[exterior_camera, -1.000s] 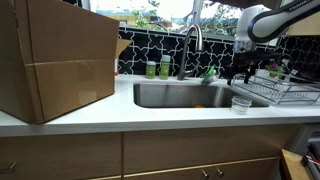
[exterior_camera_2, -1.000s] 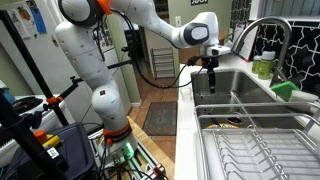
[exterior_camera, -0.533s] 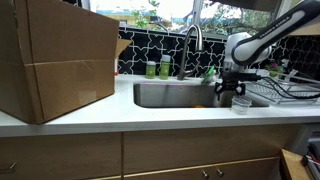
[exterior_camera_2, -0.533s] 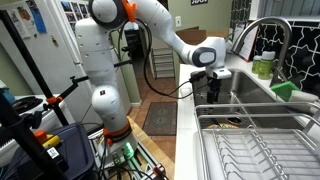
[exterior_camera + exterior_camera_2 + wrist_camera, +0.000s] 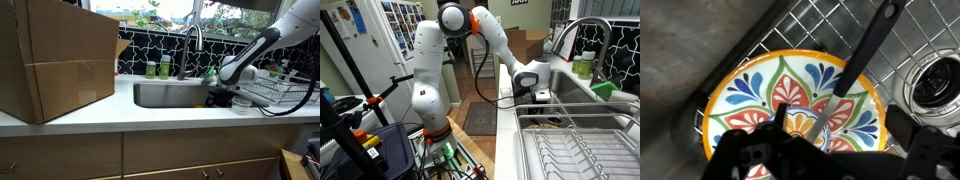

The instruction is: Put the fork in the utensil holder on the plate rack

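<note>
I will lower my gripper toward the plate next, with its open fingers going around the black handle's end [image 5: 839, 90] beside the silver neck, because the fork [image 5: 865, 50] lies at a slant below, between the fingers.
In the wrist view a fork [image 5: 865, 50] with a black handle and silver neck lies slanted across a colourful patterned plate [image 5: 745, 90] on the sink's wire grid. My gripper [image 5: 840, 125] is open just above the plate, one finger on each side of the fork's silver end, not closed on it. In both exterior views the gripper [image 5: 222, 97] [image 5: 540, 95] is lowered into the sink. The silver wire plate rack [image 5: 287, 92] [image 5: 570, 150] stands on the counter beside the sink. I cannot make out its utensil holder.
A small clear plastic cup [image 5: 241, 104] stands on the counter edge between sink and rack. The faucet [image 5: 190, 40] arches over the sink's back. A large cardboard box [image 5: 60, 60] fills the counter's other end. The drain [image 5: 935, 80] lies beside the plate.
The arm has swung from above the rack side and dropped down into the sink, so the gripper now sits low over the plate and fork.
</note>
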